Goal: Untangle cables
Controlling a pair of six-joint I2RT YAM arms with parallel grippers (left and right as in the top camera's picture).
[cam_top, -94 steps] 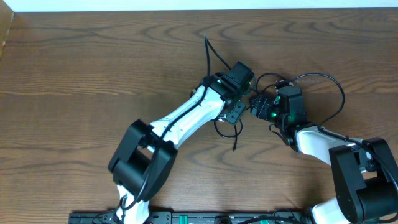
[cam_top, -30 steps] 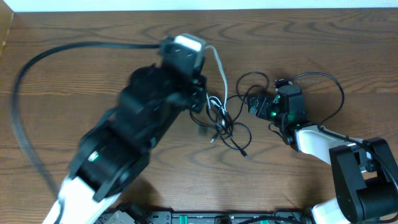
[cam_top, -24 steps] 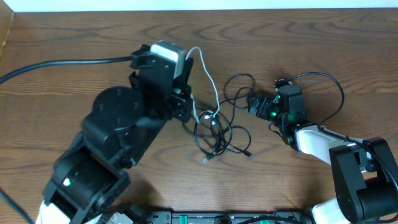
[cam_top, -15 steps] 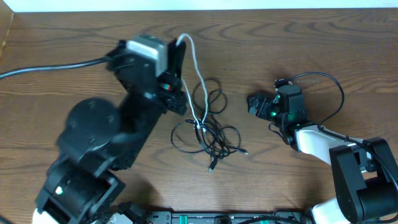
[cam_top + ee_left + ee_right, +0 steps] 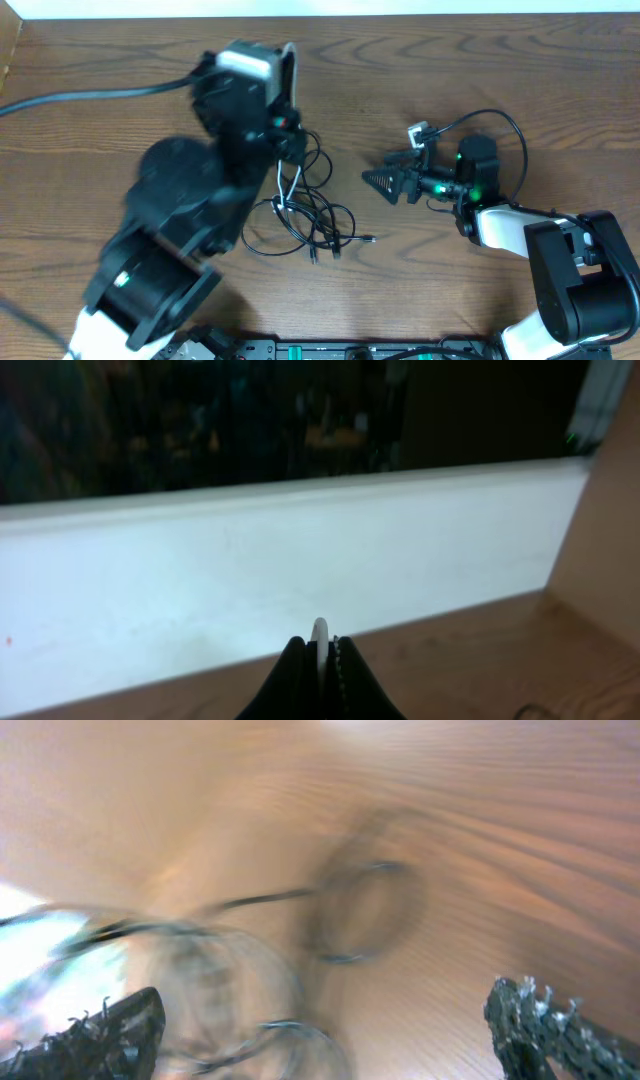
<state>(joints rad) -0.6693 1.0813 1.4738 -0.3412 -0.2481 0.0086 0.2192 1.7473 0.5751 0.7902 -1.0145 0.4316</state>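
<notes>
I need to move my right gripper to the left in the overhead view and back onto the black cable's loops [image 5: 318, 213], since the raised white cable still runs into them.
My left gripper [image 5: 287, 62] is raised high over the table's back left, and its big arm hides much of the wood. In the left wrist view this gripper [image 5: 320, 652] is shut on the thin white cable [image 5: 320, 630], pinched between its black fingers. The black cable [image 5: 310, 215] lies in a loose tangle of loops on the table, below and just right of the left arm. My right gripper [image 5: 385, 182] points left at the tangle, a short gap from it. Its wrist view is blurred: the fingers [image 5: 540, 1020] stand wide apart with nothing between them, and black cable loops [image 5: 365, 910] lie ahead.
The left arm's thick black wire [image 5: 90, 95] sweeps off to the left edge. The right arm's own wire [image 5: 500, 125] loops above its wrist. A white strip [image 5: 320, 8] runs along the table's far edge. A black rail [image 5: 350, 350] lines the near edge.
The left arm rose with the white cable and dragged the black tangle leftward. The right gripper let go of the black cable, opened wide and swung to point left.
</notes>
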